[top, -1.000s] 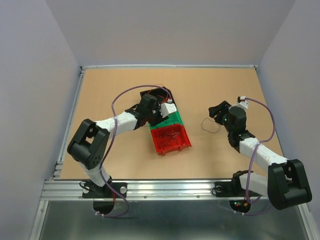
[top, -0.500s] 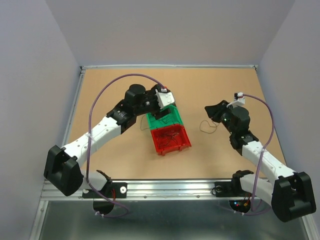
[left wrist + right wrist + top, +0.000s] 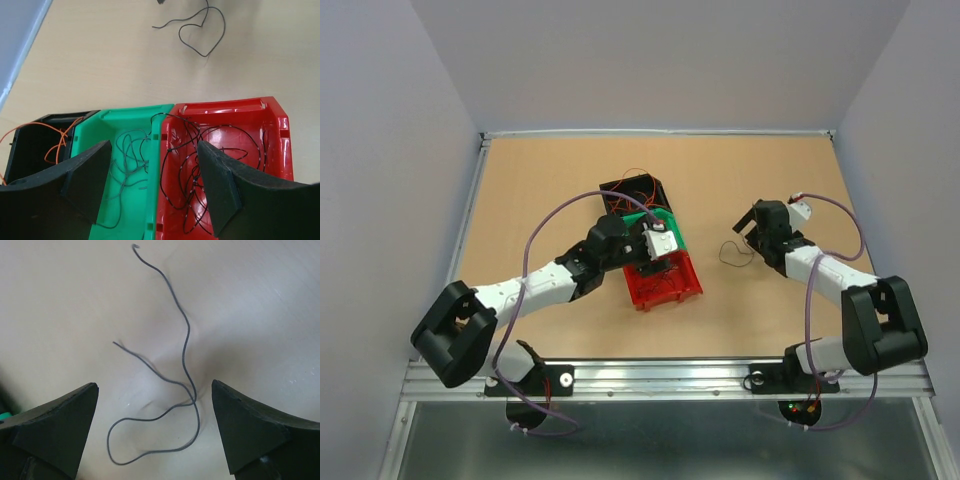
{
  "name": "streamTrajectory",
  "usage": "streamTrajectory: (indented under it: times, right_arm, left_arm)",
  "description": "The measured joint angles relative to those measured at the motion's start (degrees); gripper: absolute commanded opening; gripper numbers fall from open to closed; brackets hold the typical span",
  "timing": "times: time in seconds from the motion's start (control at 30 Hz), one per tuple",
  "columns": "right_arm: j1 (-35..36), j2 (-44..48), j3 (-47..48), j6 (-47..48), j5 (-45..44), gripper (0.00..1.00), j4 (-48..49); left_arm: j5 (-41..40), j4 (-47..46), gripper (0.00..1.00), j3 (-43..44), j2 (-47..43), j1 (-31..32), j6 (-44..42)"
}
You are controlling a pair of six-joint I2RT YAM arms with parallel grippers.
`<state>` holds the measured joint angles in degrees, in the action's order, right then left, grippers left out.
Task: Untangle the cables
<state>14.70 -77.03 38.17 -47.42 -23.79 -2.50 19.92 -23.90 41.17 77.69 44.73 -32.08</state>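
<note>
The right gripper lowers next onto the loose grey cable's crossing parts and closes on them, since the cable lies on the tabletop between my open fingers.
The cables are thin wires. In the left wrist view a grey one [image 3: 127,162] lies in the green bin [image 3: 107,122], black ones [image 3: 200,165] tangle in the red bin [image 3: 272,125], and orange ones [image 3: 60,142] loop in the black bin [image 3: 30,150]. My left gripper [image 3: 154,150] hangs open over the wall between the green and red bins, holding nothing. One grey cable [image 3: 185,365] lies loose on the table, looped between the fingers of my open right gripper [image 3: 154,387]. From above, the left gripper [image 3: 652,260] is over the bins and the right gripper [image 3: 750,225] is beside the loose cable [image 3: 732,256].
The three bins sit in a slanted row mid-table: black bin [image 3: 632,190] farthest, green bin [image 3: 670,232], red bin [image 3: 670,285] nearest. A raised metal rail [image 3: 470,230] borders the wooden table [image 3: 550,180], with grey walls around it.
The left gripper has pulled back from the far bins to the green and red bins' shared wall. Both grippers have opened wider. The right arm's elbow has folded in; the loose cable stays put.
</note>
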Motion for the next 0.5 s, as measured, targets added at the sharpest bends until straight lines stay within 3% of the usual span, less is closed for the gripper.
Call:
streamTrajectory:
  times: [0.2, 0.3, 0.33, 0.4, 0.43, 0.5]
  right_arm:
    - [1.38, -11.13, 4.74, -1.75, -5.16, 1.0, -4.26]
    - [4.02, -16.02, 8.48, -1.92, -10.16, 0.86, -6.43]
    - [4.98, -17.51, 9.9, -2.16, -11.61, 0.67, -7.26]
    - [6.43, -19.15, 11.3, -2.82, -13.68, 0.5, -8.28]
    - [7.19, -19.58, 11.54, -3.1, -14.23, 0.24, -8.83]
    - [8.74, -19.78, 11.63, -3.54, -15.3, 0.14, -9.77]
  left_arm:
    - [-1.33, -4.94, 0.81, -1.29, -5.99, -0.13, 0.63]
    - [-1.79, -7.5, 0.81, -1.29, -8.15, -0.22, 0.79]
    - [-1.9, -7.8, 0.81, -1.31, -8.33, -0.22, 0.83]
    - [-2.25, -8.26, 0.81, -1.38, -8.44, -0.22, 0.85]
    - [-2.51, -8.41, 0.81, -1.53, -8.44, -0.22, 0.9]
    - [-3.17, -8.87, 0.81, -2.16, -8.55, -0.44, 1.01]
